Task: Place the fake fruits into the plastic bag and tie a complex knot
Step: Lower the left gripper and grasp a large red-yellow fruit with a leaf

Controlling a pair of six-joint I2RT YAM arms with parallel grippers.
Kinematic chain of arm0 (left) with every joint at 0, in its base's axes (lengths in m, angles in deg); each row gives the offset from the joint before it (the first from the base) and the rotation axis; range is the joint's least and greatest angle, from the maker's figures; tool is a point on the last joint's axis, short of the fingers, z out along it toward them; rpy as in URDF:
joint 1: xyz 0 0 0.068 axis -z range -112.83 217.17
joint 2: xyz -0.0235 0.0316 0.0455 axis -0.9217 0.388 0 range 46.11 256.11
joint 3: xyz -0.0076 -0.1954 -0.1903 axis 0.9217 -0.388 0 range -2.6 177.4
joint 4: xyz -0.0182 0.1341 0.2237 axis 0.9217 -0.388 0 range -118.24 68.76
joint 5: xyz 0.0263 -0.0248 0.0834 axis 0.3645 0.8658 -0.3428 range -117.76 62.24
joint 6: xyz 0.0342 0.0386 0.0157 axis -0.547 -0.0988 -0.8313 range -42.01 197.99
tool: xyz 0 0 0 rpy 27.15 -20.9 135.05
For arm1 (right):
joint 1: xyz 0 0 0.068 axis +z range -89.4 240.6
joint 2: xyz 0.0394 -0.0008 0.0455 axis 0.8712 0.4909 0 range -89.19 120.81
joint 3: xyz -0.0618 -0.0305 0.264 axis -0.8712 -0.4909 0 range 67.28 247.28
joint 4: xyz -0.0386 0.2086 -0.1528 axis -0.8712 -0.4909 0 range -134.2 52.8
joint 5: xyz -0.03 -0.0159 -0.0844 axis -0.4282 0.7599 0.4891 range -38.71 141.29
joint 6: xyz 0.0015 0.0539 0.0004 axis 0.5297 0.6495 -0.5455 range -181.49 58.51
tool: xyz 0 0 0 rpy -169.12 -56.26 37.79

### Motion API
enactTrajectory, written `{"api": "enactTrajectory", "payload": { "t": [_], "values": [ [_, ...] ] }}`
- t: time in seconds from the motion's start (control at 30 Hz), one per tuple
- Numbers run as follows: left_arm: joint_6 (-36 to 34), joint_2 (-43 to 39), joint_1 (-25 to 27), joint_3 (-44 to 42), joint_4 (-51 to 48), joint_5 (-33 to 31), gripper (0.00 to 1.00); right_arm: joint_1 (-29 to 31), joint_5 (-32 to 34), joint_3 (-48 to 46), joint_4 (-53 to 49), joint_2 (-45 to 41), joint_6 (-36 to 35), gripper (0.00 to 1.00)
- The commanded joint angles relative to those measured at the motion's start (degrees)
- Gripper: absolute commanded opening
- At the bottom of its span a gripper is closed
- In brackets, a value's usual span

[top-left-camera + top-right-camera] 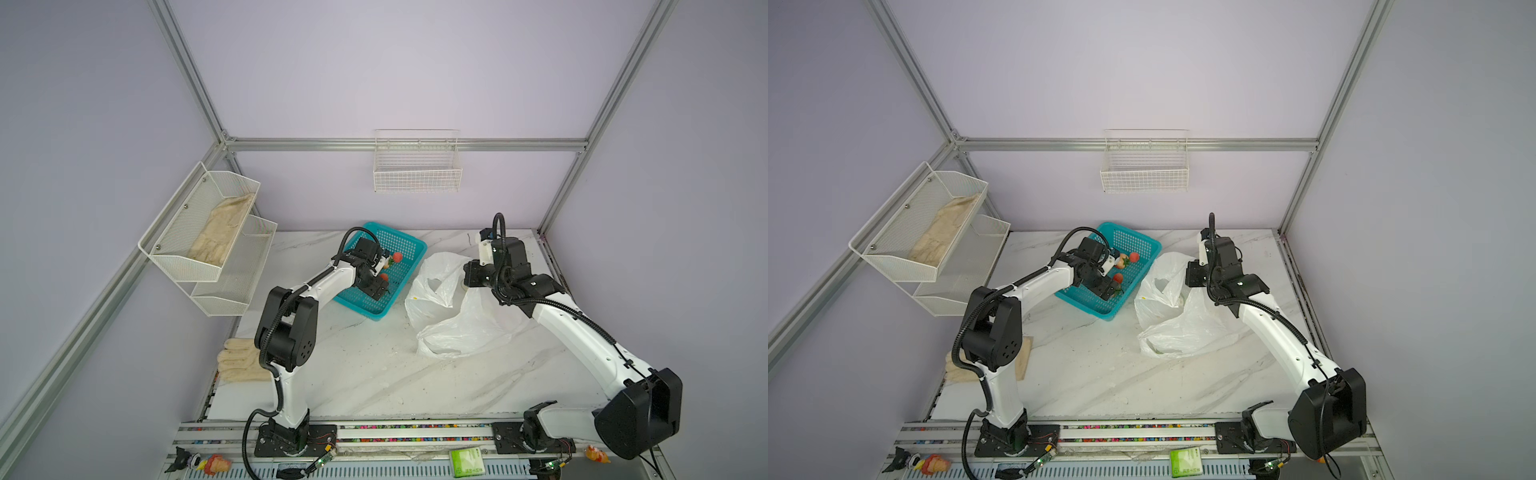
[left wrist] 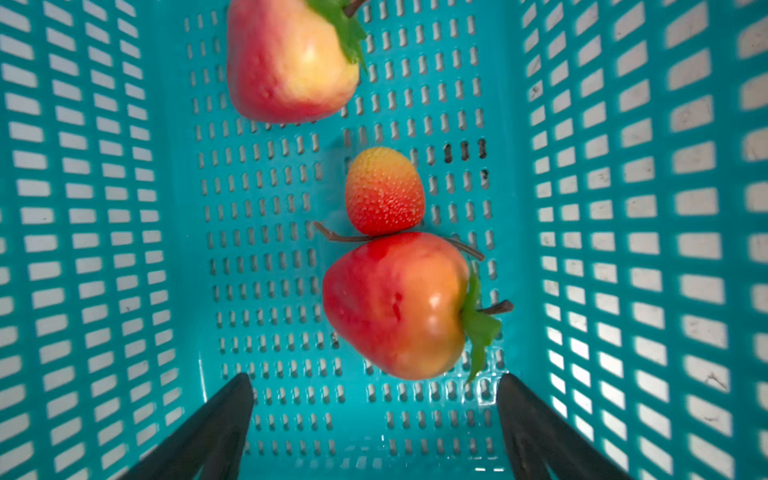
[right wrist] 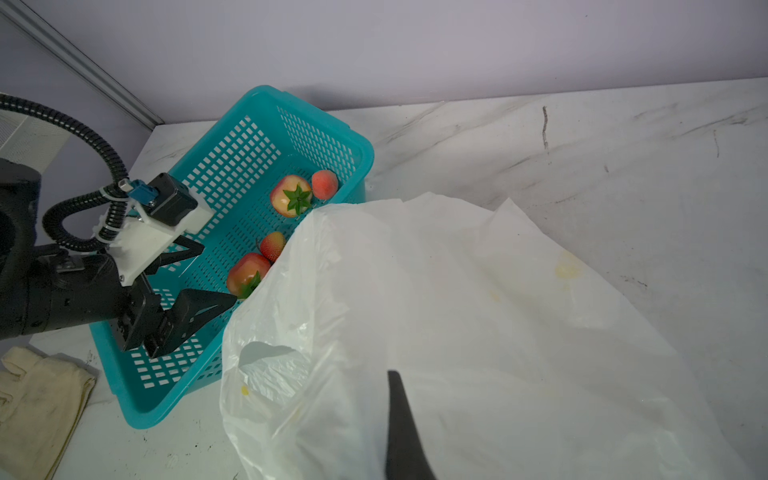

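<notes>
My open left gripper comes down over the large red fruit's rounded middle (image 2: 397, 304) next, just below its fingers' ends, because their gap is wider than the fruit.
Several fake fruits lie in the teal basket (image 2: 83, 208). A large red one with a green cap (image 2: 399, 307) touches a small dotted strawberry (image 2: 384, 191), and another large one (image 2: 291, 62) lies further along. My left gripper (image 2: 375, 377) is open inside the basket, its fingers either side just short of the large red fruit (image 1: 383, 277). The plastic bag (image 1: 457, 324) lies crumpled to the right of the basket. My right gripper (image 3: 395, 376) is shut on the plastic bag (image 3: 457, 311) and holds its film up; only one finger shows.
The basket's rim (image 1: 411, 245) stands beside the bag's open handle. Beige gloves (image 1: 241, 359) lie near the left arm's base. A wire shelf (image 1: 208, 232) hangs on the left wall, a wire basket (image 1: 417, 170) on the back wall. A green packet (image 1: 467, 461) sits on the front rail.
</notes>
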Motion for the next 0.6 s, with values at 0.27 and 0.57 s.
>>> {"api": "enactTrajectory", "payload": {
  "t": [0.27,0.57],
  "values": [
    [-1.28,7.65,-0.66,11.94,-3.99,2.13,0.89,-0.23,0.65,-0.19,1.06,0.12,-0.03,0.00],
    [0.69,10.59,-3.05,14.49,-5.63,3.63,0.73,-0.19,0.74,-0.08,0.94,0.50,0.05,0.00]
  ]
}}
